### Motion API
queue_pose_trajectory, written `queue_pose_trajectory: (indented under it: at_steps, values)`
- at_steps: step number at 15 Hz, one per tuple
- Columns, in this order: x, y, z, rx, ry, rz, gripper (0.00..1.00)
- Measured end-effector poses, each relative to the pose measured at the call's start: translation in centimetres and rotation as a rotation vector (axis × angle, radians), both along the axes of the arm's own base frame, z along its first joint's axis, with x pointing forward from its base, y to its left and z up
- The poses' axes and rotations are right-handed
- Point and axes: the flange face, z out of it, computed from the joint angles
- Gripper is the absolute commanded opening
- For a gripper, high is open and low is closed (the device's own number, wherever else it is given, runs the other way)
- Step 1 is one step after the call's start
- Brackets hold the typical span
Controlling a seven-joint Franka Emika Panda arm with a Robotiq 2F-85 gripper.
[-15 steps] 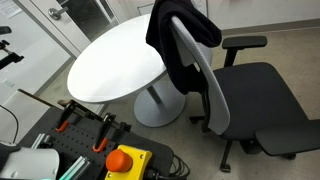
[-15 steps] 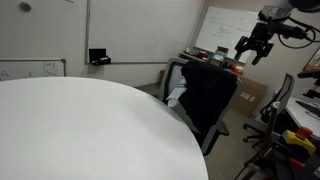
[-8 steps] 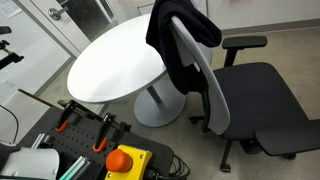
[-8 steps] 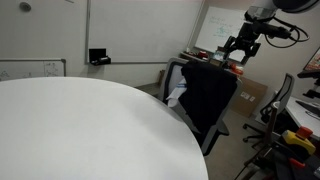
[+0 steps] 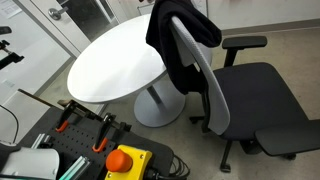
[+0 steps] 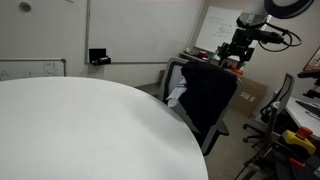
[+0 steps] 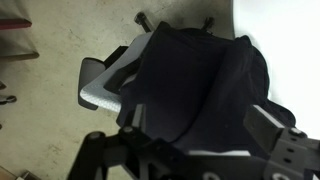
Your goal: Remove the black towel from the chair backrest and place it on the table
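Note:
My gripper lowers its open fingers from just above the towel onto the cloth bunched over the backrest next, then closes.
The black towel hangs bunched over the top of the light-grey chair backrest, beside the round white table. In an exterior view my gripper hovers just above and behind the towel, without touching it. The table fills the foreground there. In the wrist view the towel fills the middle. My gripper is open, with both fingers still short of the towel and nothing between them. A strip of backrest shows at the left.
The chair's black seat and armrest lie beyond the backrest. An orange stop button and tools sit at the near edge. Another chair and boxes stand behind the gripper. The table pedestal is next to the chair.
My gripper has moved left and down, from the upper right towards the top of the towel. The towel, chair and table have not moved.

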Motion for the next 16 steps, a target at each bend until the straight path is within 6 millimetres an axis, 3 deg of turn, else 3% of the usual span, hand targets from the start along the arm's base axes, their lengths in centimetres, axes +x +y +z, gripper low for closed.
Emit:
queue_pose_trajectory:
  at_steps: [3,5,9,11,16]
  values:
    - [0.2,0.6,-0.9,-0.010,0.021,0.027,0.93]
    - [0.3,0.6,-1.5,-0.018,0.028,0.039,0.77]
    - [0.6,0.2,-2.4,-0.042,0.020,0.059,0.67]
    - [0.7,0.1,-2.7,-0.057,0.013,0.061,0.45]
    - [1.0,0.4,-3.1,-0.073,0.007,0.060,0.09]
